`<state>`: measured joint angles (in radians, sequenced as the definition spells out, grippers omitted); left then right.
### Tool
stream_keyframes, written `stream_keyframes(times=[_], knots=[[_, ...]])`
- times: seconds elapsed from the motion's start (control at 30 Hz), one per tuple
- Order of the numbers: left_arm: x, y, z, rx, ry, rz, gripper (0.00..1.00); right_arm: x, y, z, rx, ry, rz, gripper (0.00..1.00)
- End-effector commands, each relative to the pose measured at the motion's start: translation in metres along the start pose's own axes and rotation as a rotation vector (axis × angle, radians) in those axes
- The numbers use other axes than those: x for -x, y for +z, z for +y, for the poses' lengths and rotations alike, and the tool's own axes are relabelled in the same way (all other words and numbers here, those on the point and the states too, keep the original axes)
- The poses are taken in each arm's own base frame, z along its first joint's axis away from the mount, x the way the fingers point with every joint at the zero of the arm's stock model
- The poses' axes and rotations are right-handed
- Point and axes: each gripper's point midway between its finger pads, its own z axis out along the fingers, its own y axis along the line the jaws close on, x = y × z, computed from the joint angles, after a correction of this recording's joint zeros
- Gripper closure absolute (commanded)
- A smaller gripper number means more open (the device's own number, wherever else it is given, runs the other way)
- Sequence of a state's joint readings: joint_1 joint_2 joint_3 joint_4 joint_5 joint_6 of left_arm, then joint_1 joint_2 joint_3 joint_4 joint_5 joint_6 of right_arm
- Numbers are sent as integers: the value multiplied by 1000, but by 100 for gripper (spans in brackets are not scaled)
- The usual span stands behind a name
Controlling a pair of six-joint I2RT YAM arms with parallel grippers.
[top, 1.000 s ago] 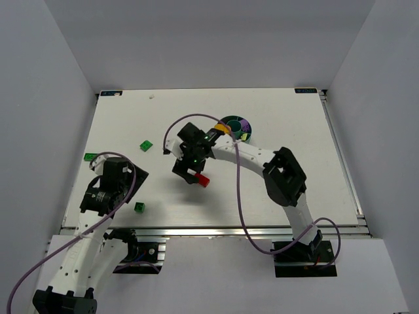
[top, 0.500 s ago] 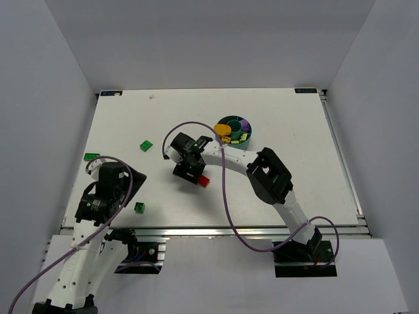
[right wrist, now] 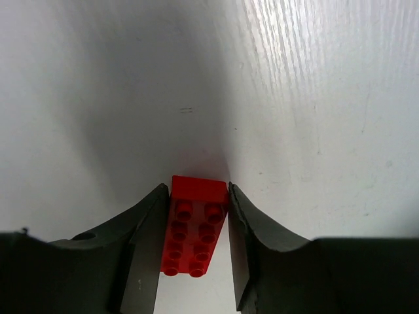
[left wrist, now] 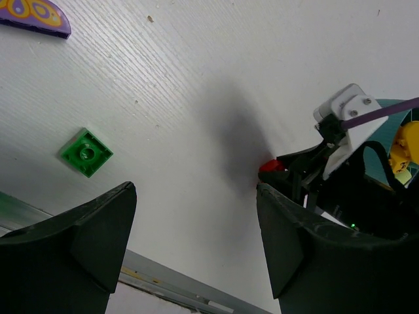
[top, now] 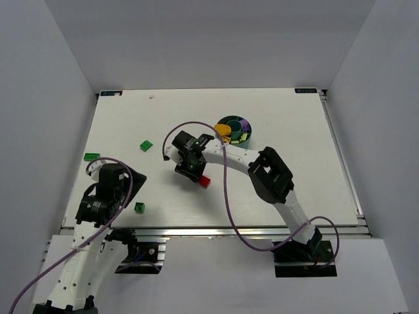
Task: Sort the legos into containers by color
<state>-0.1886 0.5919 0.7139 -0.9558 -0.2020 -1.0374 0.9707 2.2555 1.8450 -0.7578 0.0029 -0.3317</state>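
My right gripper lifts the red lego (top: 205, 181) next and swings it outward over the dish's far section (top: 230, 120). Then it lowers and releases it, because the teal dish keeps colors apart.
A red lego (right wrist: 195, 226) lies flat on the white table, studs up. My right gripper (right wrist: 196, 193) is shut on it, one finger pressed against each long side. From above, that gripper (top: 195, 174) is down at the table's middle, with the red lego (top: 205, 181) showing at its tip. The teal dish (top: 230, 122) sits behind it, holding a yellow lego (top: 223, 130) and purple and lime pieces. Loose green legos lie at the left (top: 146, 145), far left (top: 91, 156) and near front (top: 140, 207). My left gripper (left wrist: 195, 190) is open with nothing between its fingers.
The right arm's purple cable (top: 226, 190) loops over the table's middle. A purple curved piece with yellow markings (left wrist: 36, 14) lies at the top left of the left wrist view. The table's metal front rail (top: 209, 230) runs just behind the arm bases.
My right gripper dropped over the red lego and its jaws closed from wide open onto the lego's sides. The left arm pulled slightly back toward the front edge, jaws unchanged.
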Motion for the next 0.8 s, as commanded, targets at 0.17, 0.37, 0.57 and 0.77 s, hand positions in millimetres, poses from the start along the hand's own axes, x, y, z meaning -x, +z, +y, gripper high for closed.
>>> stream_keyframes(times=[0.17, 0.37, 0.57, 0.77], knots=[[2, 14, -12, -26, 5, -3, 17, 103, -162, -52, 47, -12, -581, 100], [2, 28, -22, -36, 23, 10, 17, 95, -250, -159, -142, 256, -928, 100], [1, 38, -28, -38, 39, 23, 17, 61, -295, -223, -365, 511, -1152, 100], [1, 45, -34, -37, 51, 36, 17, 52, -273, -257, -399, 648, -1167, 100]])
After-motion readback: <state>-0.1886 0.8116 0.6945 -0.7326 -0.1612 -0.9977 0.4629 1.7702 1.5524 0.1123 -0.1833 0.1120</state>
